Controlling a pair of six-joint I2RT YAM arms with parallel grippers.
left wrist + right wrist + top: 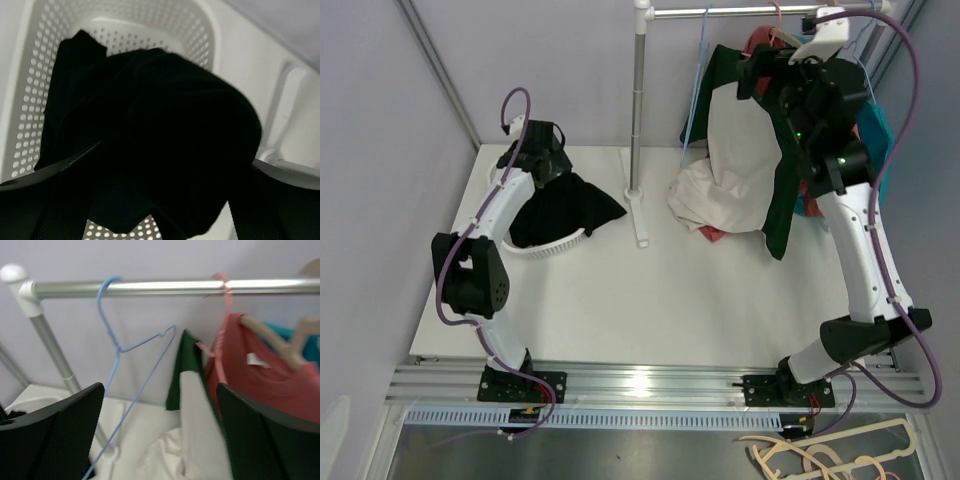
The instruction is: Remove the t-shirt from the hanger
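The pink hanger still holds the white and green shirt, so my right gripper should tilt downward toward that shirt next, then close on the wire below the hook [775,32] [220,341].
A black t-shirt [560,205] lies heaped in the white perforated basket [555,247], one part draped over its rim. My left gripper [545,150] hovers just above it, open. In the left wrist view the black t-shirt [150,135] fills the space in front of the left gripper [165,200], whose fingers stand wide on either side of the cloth. A bare blue wire hanger [120,350] hangs on the rail [150,287]. My right gripper [159,390] is raised near the rail, open, with nothing between its fingers.
A green-and-white shirt [740,140], a red shirt [270,375] on a wooden hanger and a teal garment [875,130] hang on the rail. White cloth [705,195] is bunched on the table below. The rack's pole [636,100] stands between the arms.
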